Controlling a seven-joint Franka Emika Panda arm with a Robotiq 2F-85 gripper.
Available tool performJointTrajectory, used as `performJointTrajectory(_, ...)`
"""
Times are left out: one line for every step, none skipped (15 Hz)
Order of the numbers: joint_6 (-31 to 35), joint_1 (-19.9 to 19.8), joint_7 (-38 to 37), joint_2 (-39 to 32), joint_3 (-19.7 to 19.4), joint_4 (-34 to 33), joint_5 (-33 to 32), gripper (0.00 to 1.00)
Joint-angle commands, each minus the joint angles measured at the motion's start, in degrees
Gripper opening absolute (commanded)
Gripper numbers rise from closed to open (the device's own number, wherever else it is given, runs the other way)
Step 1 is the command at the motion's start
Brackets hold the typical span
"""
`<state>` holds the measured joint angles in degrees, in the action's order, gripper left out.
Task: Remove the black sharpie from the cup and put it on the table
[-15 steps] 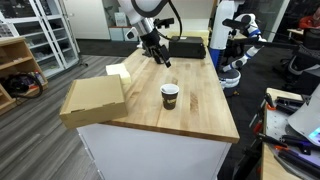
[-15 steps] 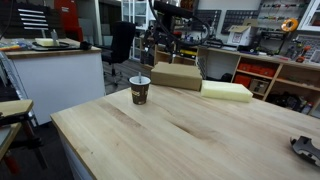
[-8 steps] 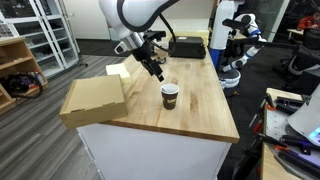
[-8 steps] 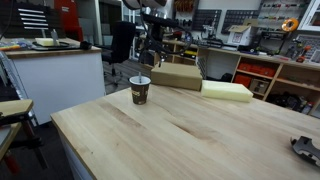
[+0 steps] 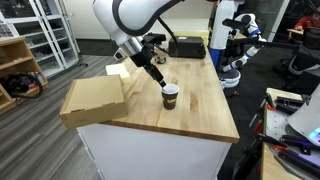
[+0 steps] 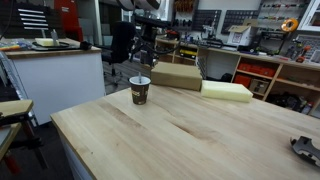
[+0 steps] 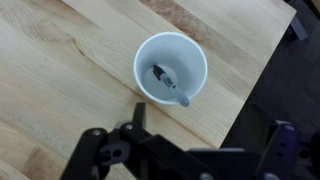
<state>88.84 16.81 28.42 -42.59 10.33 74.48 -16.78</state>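
Note:
Next, my open gripper moves down and in toward the cup (image 7: 190,55), around the sharpie's gray upper end, since it pokes out over the cup's rim.
The cup (image 5: 170,95) stands upright on the light wood table (image 5: 200,115), near its edge; it also shows in the other exterior view (image 6: 140,90). In the wrist view I look straight down into the cup (image 7: 190,55), and the sharpie (image 7: 166,81) leans inside it with its end against the rim. My gripper (image 5: 157,74) hangs just above and beside the cup, apart from it, and also shows in the other exterior view (image 6: 148,52). In the wrist view the gripper (image 7: 210,130) is open and empty, its jaws set wide, below the cup.
A tan cardboard box (image 5: 95,100) lies at one table corner and shows behind the cup in an exterior view (image 6: 175,75). A pale yellow pad (image 6: 227,91) lies beside it. A black box (image 5: 188,47) sits at the far end. The table edge (image 7: 262,75) runs close by the cup.
My arm has swung from the far end of the table toward the cup and lowered, so the gripper now hangs just above it. The cup has not moved.

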Motion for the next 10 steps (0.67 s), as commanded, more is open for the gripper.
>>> performJointTrajectory(-2.5, -0.3, -2.6, 1.4, 0.3, 1.8, 0.6, 1.00)
performJointTrajectory(-2.1, -0.5, -2.1, 1.6, 0.3, 2.3, 0.2, 1.00)
performJointTrajectory(-2.1, -0.6, -1.8, 1.8, 0.2, 2.6, -0.2, 1.00)
performJointTrajectory(-1.7, -0.8, -1.4, 2.0, 0.1, 2.9, -0.5, 1.00)
performJointTrajectory(-1.6, -0.9, -1.4, 2.1, 0.0, 3.0, -0.5, 1.00)
performJointTrajectory(-1.7, -1.1, -1.3, 2.1, -0.1, 3.1, -0.7, 1.00)
performJointTrajectory(-1.4, -1.2, -1.2, 2.2, -0.1, 3.3, -0.8, 1.00)
performJointTrajectory(-1.2, -1.5, -1.1, 2.3, -0.2, 3.6, -0.8, 1.00)
performJointTrajectory(-0.9, -1.7, -1.0, 2.3, -0.2, 3.8, -0.9, 1.00)
performJointTrajectory(-0.4, -2.1, -0.6, 2.4, -0.3, 4.1, -1.1, 1.00)
